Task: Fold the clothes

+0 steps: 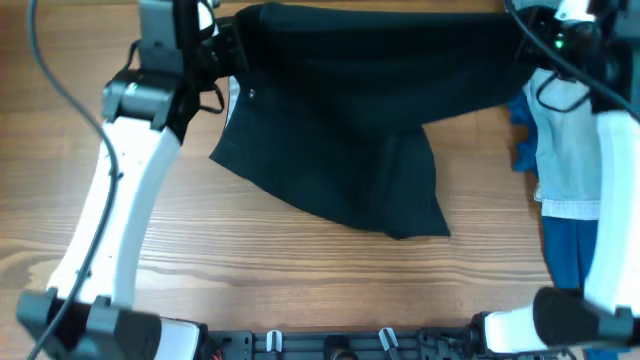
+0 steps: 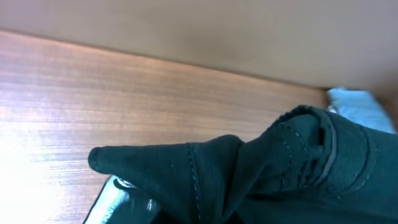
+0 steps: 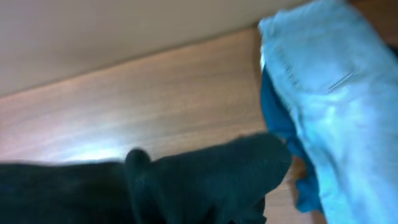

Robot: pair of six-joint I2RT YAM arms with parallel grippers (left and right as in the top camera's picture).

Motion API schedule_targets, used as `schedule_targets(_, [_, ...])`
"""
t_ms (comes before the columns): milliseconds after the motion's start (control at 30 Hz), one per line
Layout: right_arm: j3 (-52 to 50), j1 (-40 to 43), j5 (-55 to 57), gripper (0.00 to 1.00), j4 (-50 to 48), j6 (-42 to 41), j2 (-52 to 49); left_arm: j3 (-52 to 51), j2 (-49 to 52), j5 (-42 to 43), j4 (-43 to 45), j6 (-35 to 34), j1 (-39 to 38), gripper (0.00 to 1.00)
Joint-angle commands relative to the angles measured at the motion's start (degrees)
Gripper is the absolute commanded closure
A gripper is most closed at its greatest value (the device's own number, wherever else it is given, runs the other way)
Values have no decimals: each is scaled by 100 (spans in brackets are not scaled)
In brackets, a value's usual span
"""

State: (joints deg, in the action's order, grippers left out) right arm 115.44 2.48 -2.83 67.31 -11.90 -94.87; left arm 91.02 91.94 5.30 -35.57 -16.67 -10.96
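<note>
The garment's end should next go down, back and to the left in the overhead view with my right gripper, which will release it over the garment's loose part. The loose part already touches wood.
The clothes (image 1: 350, 110), a large black garment, are stretched across the far side of the table, and a loose part drapes down to the wood near the middle. My left gripper (image 1: 228, 62) is shut on the garment's left end and my right gripper (image 1: 528, 45) is shut on its right end. In the left wrist view, bunched black fabric (image 2: 267, 174) with stitched seams covers the jaws, and a shiny pale strip of the garment (image 2: 115, 199) shows on the table. Black fabric (image 3: 205, 180) hides the jaws completely in the right wrist view.
A light blue denim garment (image 1: 570, 150) lies at the right edge of the table, partly over a royal blue cloth (image 1: 565, 250). Both lie close beside my right gripper's hold, the denim (image 3: 329, 93) and the blue cloth (image 3: 277, 118). Bare wooden tabletop (image 1: 300, 270) stretches in front.
</note>
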Motion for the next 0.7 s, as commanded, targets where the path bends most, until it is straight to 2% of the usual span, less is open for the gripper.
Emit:
schedule_targets(0, [96, 125, -219, 96, -111, 44, -487, 48, 297, -431, 308, -68, 170, 96])
schedule_targets(200, [96, 125, -619, 96, -442, 264, -1523, 48, 673, -531, 798, -22, 319, 96])
schedule_targets(367, [96, 125, -627, 96, -1054, 424, -2159, 48, 1432, -334, 1311, -52, 629, 96])
schedule_targets(567, [98, 125, -605, 96, -1504, 442, -2258, 48, 2184, -214, 1705, -61, 675, 96])
schedule_targets(667, [98, 125, -715, 96, -1392, 439, -2256, 48, 2271, -197, 1731, -382, 697, 96])
